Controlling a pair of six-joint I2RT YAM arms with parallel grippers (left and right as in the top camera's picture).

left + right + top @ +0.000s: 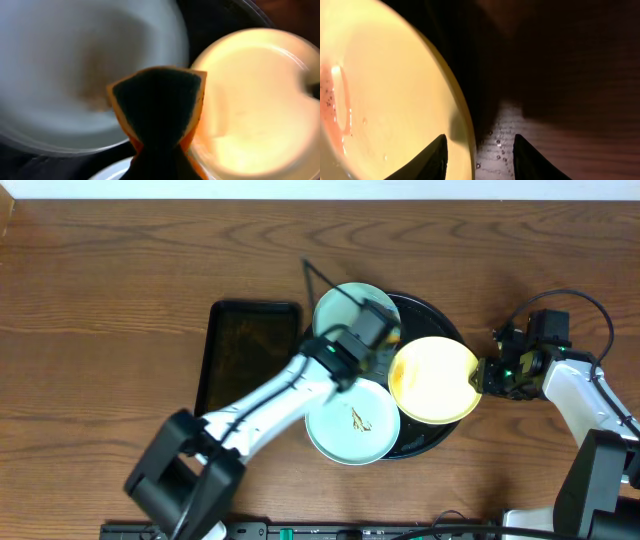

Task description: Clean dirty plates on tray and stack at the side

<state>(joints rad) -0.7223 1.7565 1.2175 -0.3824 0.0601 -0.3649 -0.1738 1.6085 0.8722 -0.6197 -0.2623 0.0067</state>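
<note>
My right gripper already has the yellow plate's rim [477,378] [470,143] between its open fingers, so it should move slightly toward the yellow plate's middle and then close on that rim.
The round black tray [428,318] holds three plates. A mint-blue plate [340,305] with a brownish smear [75,75] lies at the back. A second mint-blue plate [352,425] with a dark smear lies at the front. The yellow plate [435,380] lies on the right and reaches over the tray's rim. My left gripper [378,330] is shut on an orange sponge with a dark green face [157,100], held between the back mint-blue plate and the yellow plate [250,100]. My right gripper [487,375] is open, its fingers [479,137] astride the wet yellow plate's [385,90] right rim.
A rectangular black tray [250,355] lies left of the round tray. A thin dark line [320,280], a cable or a stick, runs over the edge of the back plate. The wooden table [560,100] under the right gripper has water drops on it.
</note>
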